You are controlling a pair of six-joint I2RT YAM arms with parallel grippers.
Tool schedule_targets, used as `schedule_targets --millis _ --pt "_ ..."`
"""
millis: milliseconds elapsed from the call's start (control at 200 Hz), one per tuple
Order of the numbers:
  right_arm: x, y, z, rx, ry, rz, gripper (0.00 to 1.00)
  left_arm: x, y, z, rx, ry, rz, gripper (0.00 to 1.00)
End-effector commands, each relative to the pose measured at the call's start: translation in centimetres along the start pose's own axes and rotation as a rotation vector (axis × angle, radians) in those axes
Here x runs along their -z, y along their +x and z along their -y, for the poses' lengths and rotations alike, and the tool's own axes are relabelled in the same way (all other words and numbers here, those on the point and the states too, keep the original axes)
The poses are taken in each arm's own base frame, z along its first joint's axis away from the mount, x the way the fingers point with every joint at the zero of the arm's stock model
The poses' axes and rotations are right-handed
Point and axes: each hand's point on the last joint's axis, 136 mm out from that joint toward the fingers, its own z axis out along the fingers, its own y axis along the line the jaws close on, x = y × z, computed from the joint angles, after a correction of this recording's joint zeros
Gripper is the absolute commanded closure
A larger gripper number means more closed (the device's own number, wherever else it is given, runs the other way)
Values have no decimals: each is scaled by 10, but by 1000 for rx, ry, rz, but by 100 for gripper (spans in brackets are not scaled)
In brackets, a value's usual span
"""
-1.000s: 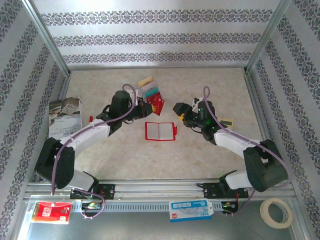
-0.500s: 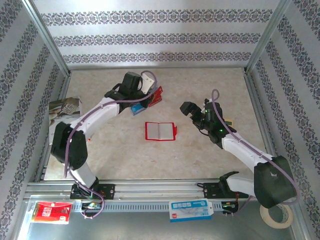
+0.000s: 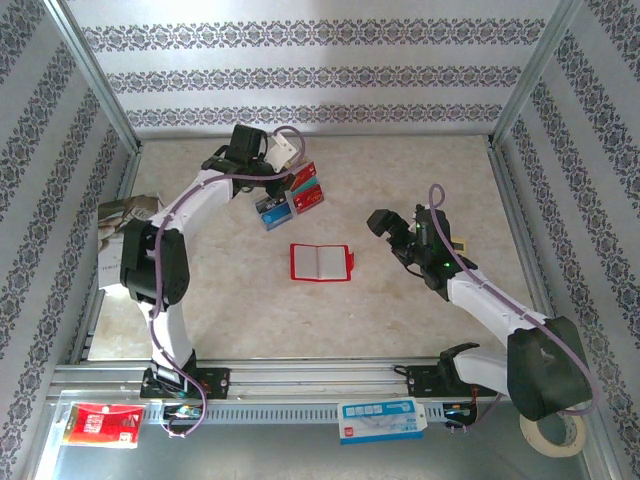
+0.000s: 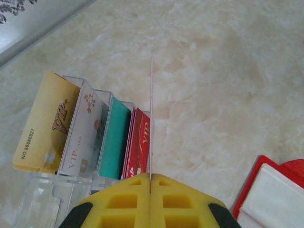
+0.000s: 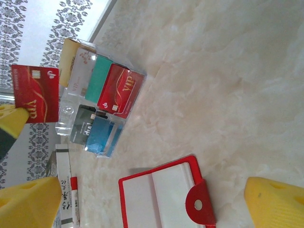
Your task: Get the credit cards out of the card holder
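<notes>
The red credit card goes down into the slot from my left gripper next and is released there, since a matching red card stands at the rack's slot (image 3: 309,194) (image 4: 136,142) beside the teal card.
The red card holder (image 3: 321,262) lies open and flat on the table, pale pockets up, its tab (image 5: 198,204) to the right. My left gripper (image 3: 292,178) is at the far left, shut on a red credit card (image 5: 35,99), which the left wrist view shows edge-on (image 4: 151,109). Just under it stands a clear rack (image 4: 42,199) with tan (image 4: 45,123), grey (image 4: 83,135), teal (image 4: 114,142) and red (image 4: 140,142) cards. My right gripper (image 3: 385,222) hangs open to the right of the holder, fingers wide (image 5: 149,192), nothing between them.
The rack's front row has a dark card (image 5: 83,124) and a blue card (image 5: 102,135). A magazine (image 3: 120,235) lies by the left wall. On the near rail are a red-and-white packet (image 3: 100,422), a blue-and-white box (image 3: 380,418) and a tape roll (image 3: 550,428).
My left arm has stretched toward the far wall, carrying the red card along at about the same height. My right gripper has opened wider and drawn back a little to the right.
</notes>
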Motion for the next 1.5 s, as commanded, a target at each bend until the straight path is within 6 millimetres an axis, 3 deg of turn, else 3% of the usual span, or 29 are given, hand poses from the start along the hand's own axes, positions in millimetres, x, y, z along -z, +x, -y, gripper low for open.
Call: schedule_targets --millis 0,570,934,1494 --pt "3 1 -2 15 -15 -8 2 -8 2 1 -52 36 -22 100" --pt "0 1 -1 4 -14 -16 2 -56 42 -16 -63 36 -147 100" --pt "3 3 -1 -2 -21 -23 2 -68 48 -19 -100 61 -169 100" --pt "4 5 1 -16 -22 -29 2 -80 48 -23 -70 78 -183 90"
